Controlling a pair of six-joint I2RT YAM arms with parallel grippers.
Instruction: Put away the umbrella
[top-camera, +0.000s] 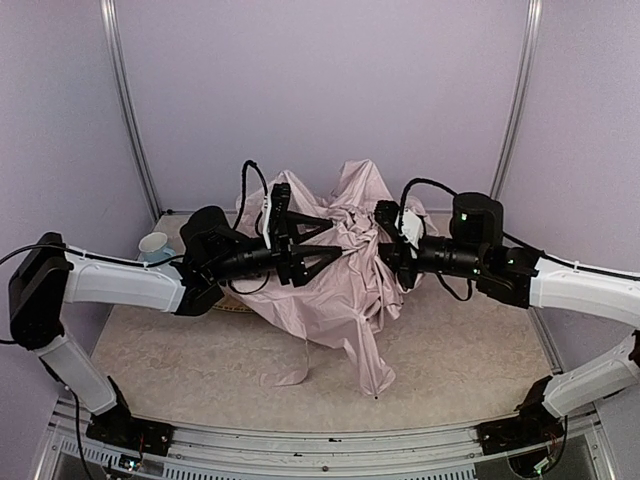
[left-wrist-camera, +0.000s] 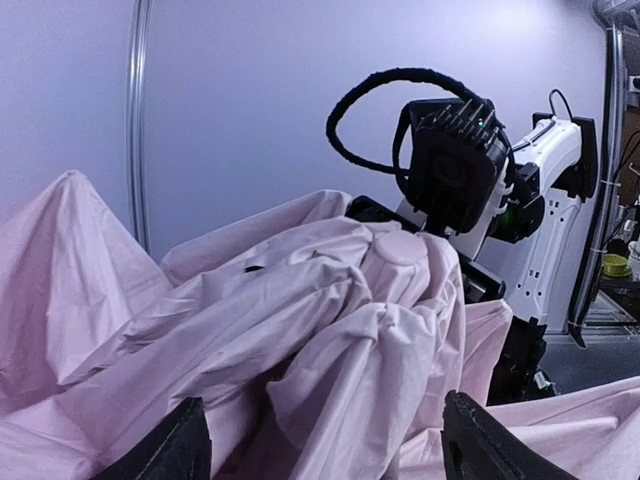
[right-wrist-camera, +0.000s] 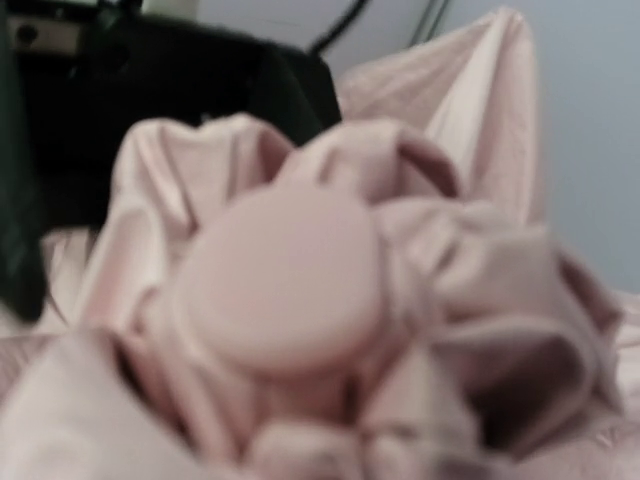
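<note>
The umbrella (top-camera: 345, 270) will be released next on the bare front of the tabletop, which has open room. My right gripper will pull back and down to do that.
The umbrella (top-camera: 345, 270) is a crumpled heap of pale pink fabric at the back middle of the table, held up between my two arms. My left gripper (top-camera: 322, 240) reaches in from the left and stands open, its black fingers spread above and below a fold. In the left wrist view both fingertips (left-wrist-camera: 180, 445) flank bunched fabric (left-wrist-camera: 340, 340) without pinching it. My right gripper (top-camera: 397, 245) comes in from the right and is shut on the gathered top of the umbrella, around its round pink cap (left-wrist-camera: 400, 247). That cap (right-wrist-camera: 280, 280) sits mid-frame in the blurred right wrist view; my left gripper's black fingers show there at the upper left.
A small pale cup (top-camera: 154, 245) stands at the back left beside the left arm. A sliver of woven tray (top-camera: 236, 304) shows under the fabric's left edge. Loose fabric trails toward the table front (top-camera: 375, 375). Walls and metal posts close in on both sides.
</note>
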